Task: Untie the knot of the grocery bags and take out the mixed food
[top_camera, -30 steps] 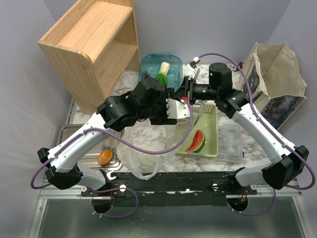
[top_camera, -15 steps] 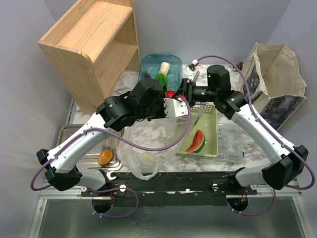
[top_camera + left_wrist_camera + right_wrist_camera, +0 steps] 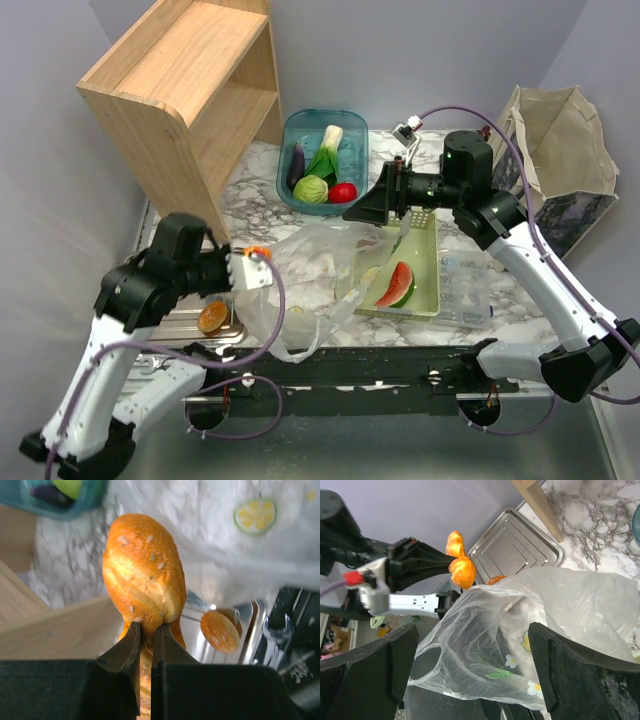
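Note:
The metal tray has bare space beside the other roll, so next I will move my left gripper away from the bag and down onto that space.
One grocery bag [image 3: 312,268] of thin whitish plastic lies open and slumped at the table's middle; in the right wrist view the bag [image 3: 520,625] shows flower and lemon prints. My left gripper [image 3: 247,266] hangs left of the bag, over the metal tray, shut on a seeded brown bread roll [image 3: 142,577]. From the right wrist the same roll [image 3: 462,571] shows beyond the bag. My right gripper [image 3: 470,665] is open above the bag's far right side, nothing between its fingers. Eggplant [image 3: 296,163], leafy vegetable [image 3: 328,148], cabbage [image 3: 311,188] and tomato [image 3: 343,192] lie in the teal tub [image 3: 352,122].
A metal tray [image 3: 168,318] at the left holds another roll [image 3: 211,317]. A green basket [image 3: 428,240] right of the bag holds a watermelon wedge [image 3: 396,285]. A wooden shelf [image 3: 170,90] stands back left, a canvas bag [image 3: 560,150] back right, a clear box [image 3: 468,290] beside the basket.
My left arm pulled back from my right gripper toward the left, shut on the bread roll. My right gripper opened wide and shifted slightly right.

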Tool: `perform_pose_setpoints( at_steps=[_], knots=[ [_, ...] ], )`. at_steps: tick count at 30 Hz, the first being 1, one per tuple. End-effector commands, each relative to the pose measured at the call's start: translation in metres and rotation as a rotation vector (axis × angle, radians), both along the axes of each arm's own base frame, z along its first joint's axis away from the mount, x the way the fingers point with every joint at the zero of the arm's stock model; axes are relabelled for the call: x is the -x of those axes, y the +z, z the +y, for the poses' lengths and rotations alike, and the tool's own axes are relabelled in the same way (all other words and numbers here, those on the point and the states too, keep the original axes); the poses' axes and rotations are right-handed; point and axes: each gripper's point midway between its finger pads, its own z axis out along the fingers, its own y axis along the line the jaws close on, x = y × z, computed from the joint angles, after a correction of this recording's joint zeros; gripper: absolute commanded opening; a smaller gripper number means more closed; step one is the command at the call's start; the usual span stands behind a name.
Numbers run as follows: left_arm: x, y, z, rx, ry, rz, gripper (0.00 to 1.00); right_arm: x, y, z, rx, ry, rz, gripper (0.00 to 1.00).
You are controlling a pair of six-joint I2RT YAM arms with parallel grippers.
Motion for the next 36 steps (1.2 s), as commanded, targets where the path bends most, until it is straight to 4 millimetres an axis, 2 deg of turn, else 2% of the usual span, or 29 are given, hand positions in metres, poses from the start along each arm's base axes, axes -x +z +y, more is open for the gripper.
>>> perform_pose_setpoints(
  at_steps=[1, 4, 7, 11, 14, 17, 22, 24, 26, 27, 29, 30, 33, 36],
  knots=[
    [0.030, -0.067, 0.046, -0.178, -0.145, 0.019, 0.00, 0.000, -0.003, -0.001, 0.015, 0.032, -0.027, 0.99],
    [0.018, -0.092, 0.066, -0.221, -0.107, 0.008, 0.00, -0.001, -0.004, 0.002, 0.006, 0.050, -0.010, 0.99],
    [-0.001, -0.103, 0.085, -0.243, -0.065, 0.047, 0.00, -0.002, -0.003, 0.006, 0.001, 0.067, 0.003, 0.99],
    [-0.030, -0.119, 0.121, -0.310, -0.042, 0.106, 0.00, -0.004, -0.002, 0.006, 0.006, 0.070, -0.002, 0.99],
    [-0.046, -0.139, 0.145, -0.388, -0.053, 0.108, 0.00, -0.005, -0.005, 0.004, 0.031, 0.072, -0.036, 0.99],
    [-0.057, -0.163, 0.157, -0.428, -0.050, 0.108, 0.00, -0.012, -0.007, -0.003, 0.092, 0.040, -0.124, 1.00],
    [-0.068, -0.198, 0.173, -0.421, 0.020, 0.210, 0.13, -0.032, -0.013, -0.023, 0.247, -0.050, -0.261, 1.00],
    [-0.066, -0.208, 0.178, -0.417, 0.033, 0.255, 0.23, -0.035, -0.020, -0.030, 0.312, -0.054, -0.287, 1.00],
    [-0.064, -0.217, 0.183, -0.440, 0.040, 0.266, 0.39, -0.037, -0.028, -0.036, 0.378, -0.037, -0.321, 1.00],
    [-0.065, -0.218, 0.185, -0.450, 0.051, 0.258, 0.49, -0.037, -0.032, -0.040, 0.411, -0.022, -0.334, 1.00],
    [-0.065, -0.215, 0.185, -0.443, 0.075, 0.241, 0.92, -0.035, -0.042, -0.044, 0.464, 0.029, -0.352, 1.00],
    [-0.063, -0.209, 0.181, -0.423, 0.076, 0.240, 0.98, -0.035, -0.045, -0.045, 0.484, 0.055, -0.370, 1.00],
    [-0.060, -0.180, 0.161, -0.310, 0.104, 0.216, 0.98, -0.032, -0.056, -0.046, 0.529, 0.132, -0.394, 1.00],
    [-0.050, -0.139, 0.132, -0.149, 0.128, 0.197, 0.98, -0.033, -0.075, -0.049, 0.590, 0.214, -0.408, 1.00]
  ],
)
